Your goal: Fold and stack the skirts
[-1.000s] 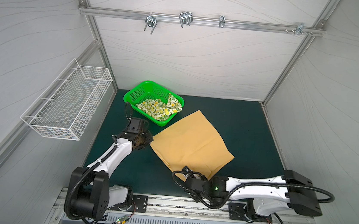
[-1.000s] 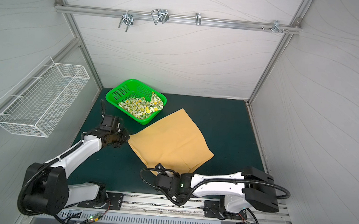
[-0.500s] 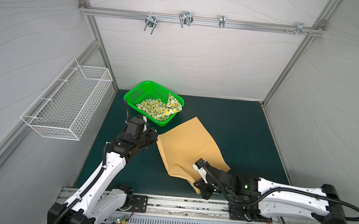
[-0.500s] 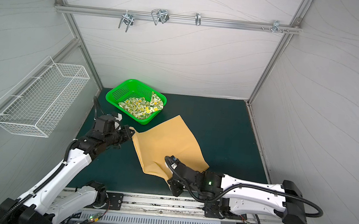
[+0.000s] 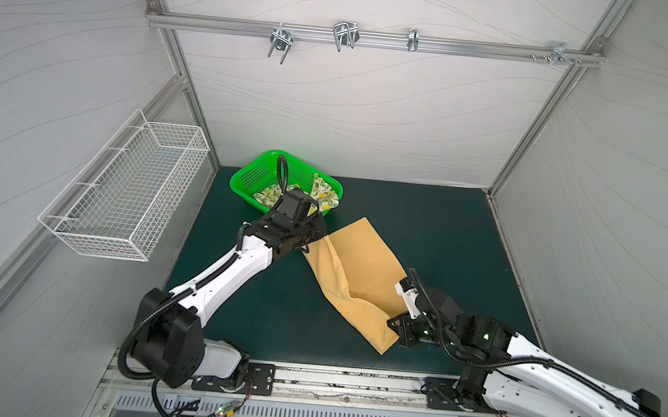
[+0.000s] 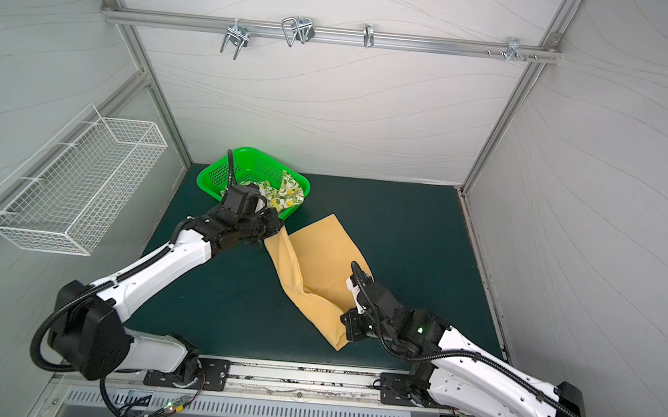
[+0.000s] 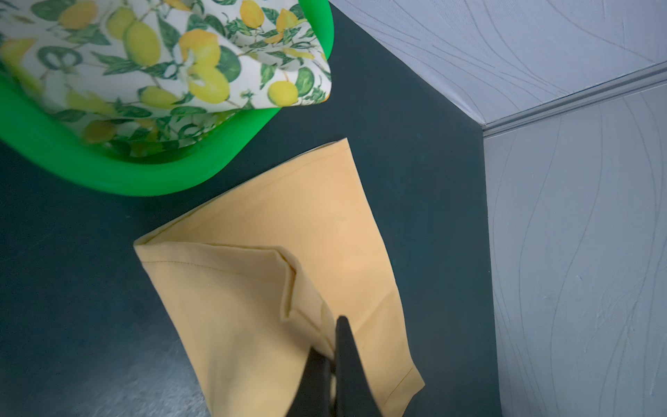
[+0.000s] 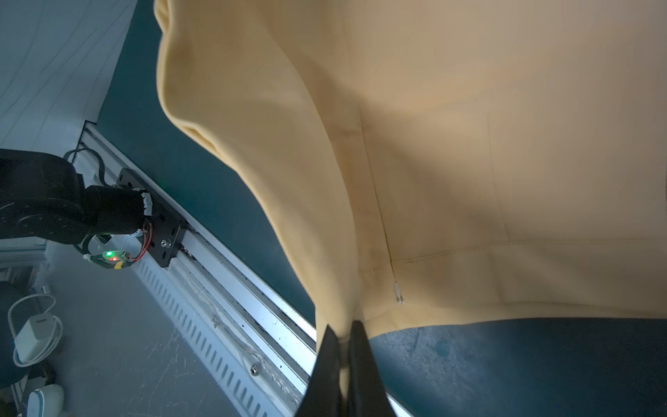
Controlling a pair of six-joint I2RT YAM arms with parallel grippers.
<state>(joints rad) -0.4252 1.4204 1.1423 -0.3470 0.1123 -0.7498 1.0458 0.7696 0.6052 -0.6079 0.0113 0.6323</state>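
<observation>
I should move my left gripper outward next, then down onto the flat layer's far corner (image 5: 364,222) (image 7: 341,147) and let go of the skirt, because the skirt's doubled side still leaves that corner uncovered.
The mustard-orange skirt (image 5: 364,262) (image 6: 321,254) lies on the dark green mat, its left side lifted and doubled over the rest. My left gripper (image 5: 318,233) (image 6: 279,224) (image 7: 328,335) is shut on the skirt's far corner (image 7: 288,234), close beside the basket. Nearer the front, my right gripper (image 5: 394,328) (image 6: 345,323) (image 8: 344,330) is shut on the skirt's near corner (image 8: 433,144), holding it off the mat. The lemon-print skirt (image 5: 325,195) (image 6: 288,194) (image 7: 162,61) lies crumpled in the green basket (image 5: 250,174) (image 6: 216,173) (image 7: 108,173).
A white wire basket (image 5: 124,197) (image 6: 75,184) hangs on the left wall. A metal rail with hooks (image 5: 342,37) runs across the back wall. The arm bases sit on a front rail (image 5: 349,382). Mat (image 5: 446,237) stretches to the right wall.
Both grippers have carried the mustard skirt's left edge up and to the right, so the flat cloth is now doubled over and narrower. The lemon skirt has not moved.
</observation>
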